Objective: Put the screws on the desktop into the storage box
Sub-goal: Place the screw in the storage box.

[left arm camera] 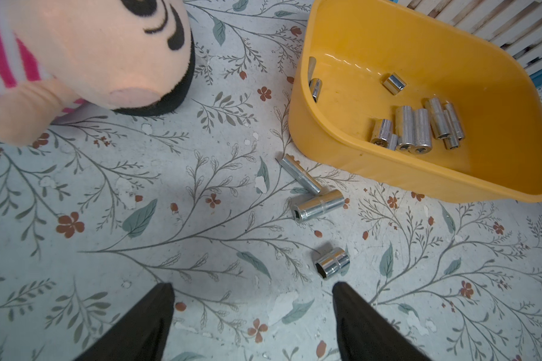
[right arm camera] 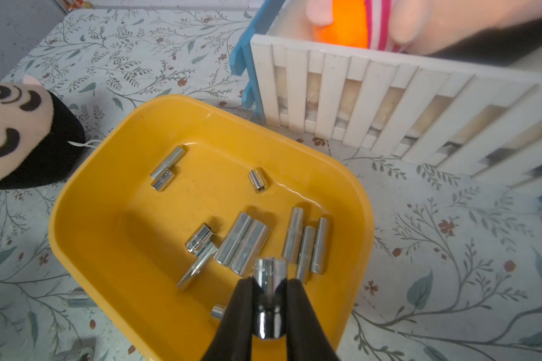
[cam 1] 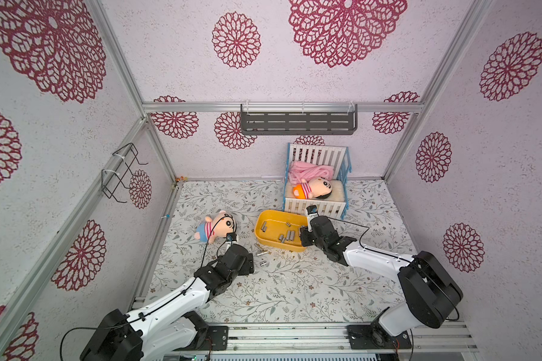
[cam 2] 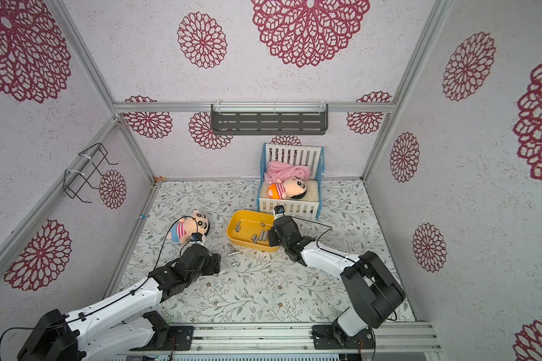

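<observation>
The grouped wrench sockets are below my right gripper. I will lower my right gripper toward the bottom of the box beside them and let go of the long silver wrench socket (right arm camera: 269,270) inside the sides of the box.
The yellow storage box (cam 1: 265,231) (right arm camera: 132,237) sits mid-desktop and holds several silver wrench sockets (right arm camera: 244,243) (left arm camera: 413,131). My right gripper (right arm camera: 269,281) hangs over the box's near right corner, shut on a long silver wrench socket (right arm camera: 269,270). Three wrench sockets lie on the leafy desktop (cam 1: 294,290) just in front of the box: a long thin one (left arm camera: 301,175), a thicker one (left arm camera: 316,206) touching its end, and a short one (left arm camera: 331,263). My left gripper (left arm camera: 252,285) is open low over the desktop, the short socket just beyond one fingertip (left arm camera: 338,289).
A plush doll (cam 1: 216,228) lies left of the box, close to my left wrist. Right behind the box stands the white-and-blue crib (cam 1: 315,204), with another doll and a pink blanket in it. A grey shelf (cam 1: 298,123) hangs on the back wall.
</observation>
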Available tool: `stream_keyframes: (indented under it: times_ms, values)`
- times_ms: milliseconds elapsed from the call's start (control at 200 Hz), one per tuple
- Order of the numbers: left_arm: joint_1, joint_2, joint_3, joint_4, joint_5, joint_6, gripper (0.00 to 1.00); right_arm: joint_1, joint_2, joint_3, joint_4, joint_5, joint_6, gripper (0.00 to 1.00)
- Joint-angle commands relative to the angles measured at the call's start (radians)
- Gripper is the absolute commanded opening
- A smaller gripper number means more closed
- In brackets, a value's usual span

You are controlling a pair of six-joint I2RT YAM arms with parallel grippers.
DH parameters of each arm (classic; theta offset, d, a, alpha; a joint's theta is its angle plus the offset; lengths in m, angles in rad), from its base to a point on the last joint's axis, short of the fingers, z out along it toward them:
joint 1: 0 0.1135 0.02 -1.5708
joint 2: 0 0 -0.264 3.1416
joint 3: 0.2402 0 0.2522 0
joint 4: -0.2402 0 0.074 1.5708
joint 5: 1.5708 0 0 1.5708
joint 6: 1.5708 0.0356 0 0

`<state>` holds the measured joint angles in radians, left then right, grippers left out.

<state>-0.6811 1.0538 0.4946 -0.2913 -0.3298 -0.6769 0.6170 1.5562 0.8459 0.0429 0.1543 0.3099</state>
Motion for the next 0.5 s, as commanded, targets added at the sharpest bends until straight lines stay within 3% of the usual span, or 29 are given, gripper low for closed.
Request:
stream_keyframes:
  times_ms: [0,105,495]
  values:
    - [-0.009,0.005,0.012,0.012,0.014,0.003,0.85,-0.007,0.021,0.042,0.039,-0.030,0.014,0.09]
    - [-0.009,0.004,0.011,0.013,0.022,0.005,0.85,-0.008,0.054,0.057,0.027,-0.032,0.011,0.10]
    - [-0.009,-0.040,-0.010,0.027,0.056,0.051,0.85,-0.007,0.022,0.031,0.049,-0.058,0.005,0.32]
